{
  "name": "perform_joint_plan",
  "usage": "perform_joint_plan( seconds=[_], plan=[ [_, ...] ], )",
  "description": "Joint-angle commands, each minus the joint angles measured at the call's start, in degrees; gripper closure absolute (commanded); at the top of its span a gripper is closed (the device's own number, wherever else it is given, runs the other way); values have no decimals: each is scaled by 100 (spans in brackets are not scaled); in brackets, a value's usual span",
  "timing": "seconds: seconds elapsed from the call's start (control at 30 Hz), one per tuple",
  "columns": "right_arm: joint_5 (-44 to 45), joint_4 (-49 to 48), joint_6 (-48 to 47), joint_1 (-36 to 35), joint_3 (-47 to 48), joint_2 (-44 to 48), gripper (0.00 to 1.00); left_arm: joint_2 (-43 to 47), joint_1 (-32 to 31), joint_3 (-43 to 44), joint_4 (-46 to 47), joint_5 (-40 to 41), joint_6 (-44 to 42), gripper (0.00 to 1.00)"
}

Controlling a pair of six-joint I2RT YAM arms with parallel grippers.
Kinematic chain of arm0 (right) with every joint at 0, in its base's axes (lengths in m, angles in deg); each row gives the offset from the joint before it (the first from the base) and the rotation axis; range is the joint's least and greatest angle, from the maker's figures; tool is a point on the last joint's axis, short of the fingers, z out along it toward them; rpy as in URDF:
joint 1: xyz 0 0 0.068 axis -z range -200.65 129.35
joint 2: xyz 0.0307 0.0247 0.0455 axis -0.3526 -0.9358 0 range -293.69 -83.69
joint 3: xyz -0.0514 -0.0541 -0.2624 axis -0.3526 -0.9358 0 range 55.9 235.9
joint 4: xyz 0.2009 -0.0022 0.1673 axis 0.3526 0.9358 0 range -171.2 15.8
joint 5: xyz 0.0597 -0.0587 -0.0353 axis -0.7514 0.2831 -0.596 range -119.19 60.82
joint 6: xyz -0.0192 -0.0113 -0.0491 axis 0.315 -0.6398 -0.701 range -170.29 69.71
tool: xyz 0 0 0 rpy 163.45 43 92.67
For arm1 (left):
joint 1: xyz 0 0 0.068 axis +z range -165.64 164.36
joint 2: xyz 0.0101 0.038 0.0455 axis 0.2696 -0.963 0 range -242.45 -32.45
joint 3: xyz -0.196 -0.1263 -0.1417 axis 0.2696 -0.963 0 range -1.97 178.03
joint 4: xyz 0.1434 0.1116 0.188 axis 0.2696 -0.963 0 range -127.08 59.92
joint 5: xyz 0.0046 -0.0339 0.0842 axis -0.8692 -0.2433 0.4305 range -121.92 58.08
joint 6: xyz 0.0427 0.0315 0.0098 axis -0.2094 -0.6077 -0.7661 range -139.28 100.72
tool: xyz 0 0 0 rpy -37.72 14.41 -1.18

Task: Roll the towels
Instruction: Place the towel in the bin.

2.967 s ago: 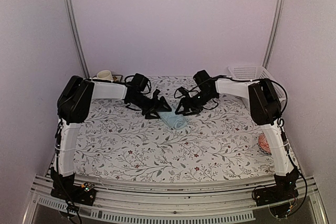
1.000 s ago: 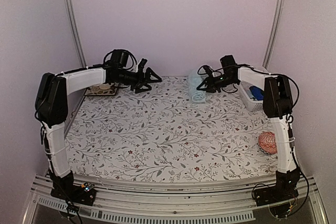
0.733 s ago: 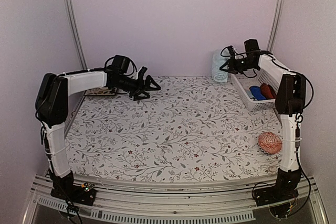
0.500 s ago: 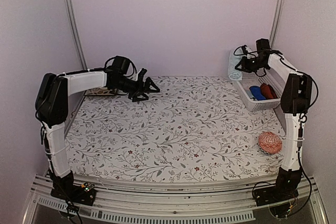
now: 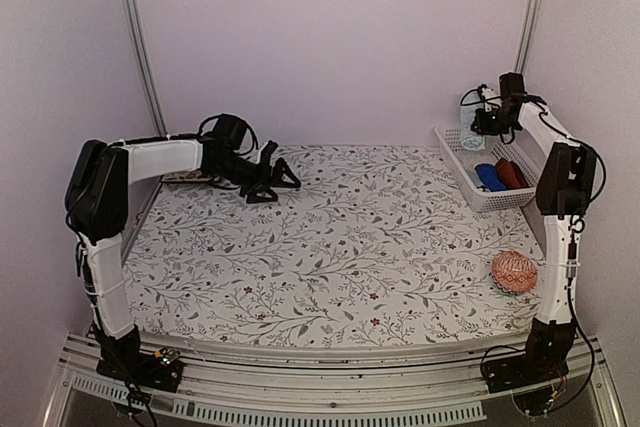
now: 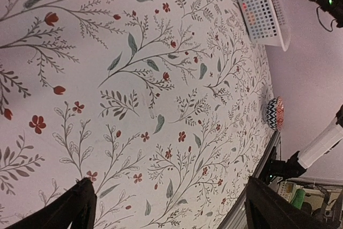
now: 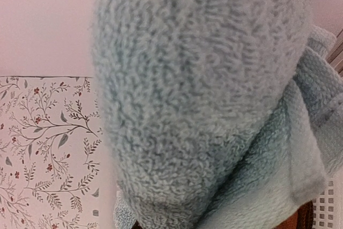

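Note:
The maroon towel [image 5: 511, 173] and bright blue object occupy the basket's near part. So the pale towel goes down into the basket's far end next, and my right gripper releases it.
The pale blue towel [image 5: 468, 134], rolled up, hangs in my right gripper [image 5: 479, 124], which is shut on it above the far end of the white basket [image 5: 462, 162]. In the right wrist view the blue towel [image 7: 203, 95] fills the frame and hides the fingers. The dark maroon towel [image 5: 511, 173] lies inside the basket. My left gripper [image 5: 279, 180] is open and holds nothing, low over the back left of the table. In the left wrist view its fingertips [image 6: 80, 207] stand wide apart over bare flowered cloth.
A bright blue object [image 5: 487, 177] lies in the basket beside the maroon towel. An orange-pink patterned bowl [image 5: 514, 272] rests near the table's right edge. A flat wooden item [image 5: 184, 177] sits at the back left behind the left arm. The basket [image 6: 257, 4] and bowl [image 6: 275, 113] show in the left wrist view.
My right arm has carried the rolled blue towel from the back middle of the table up and right to over the basket. The left gripper has risen and stays open.

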Motion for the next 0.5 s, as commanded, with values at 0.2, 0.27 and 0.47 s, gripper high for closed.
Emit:
perform_joint_plan(
  seconds=[0.2, 0.27, 0.47],
  plan=[
    [258, -354, -454, 21, 42, -714, 98, 439, 105, -366, -129, 113, -221, 3],
    [289, -525, -478, 21, 42, -767, 98, 451, 131, -391, -138, 139, -234, 3],
    [248, -753, -678, 15, 142, -1050, 99, 398, 192, -399, -140, 120, -276, 3]
  ],
)
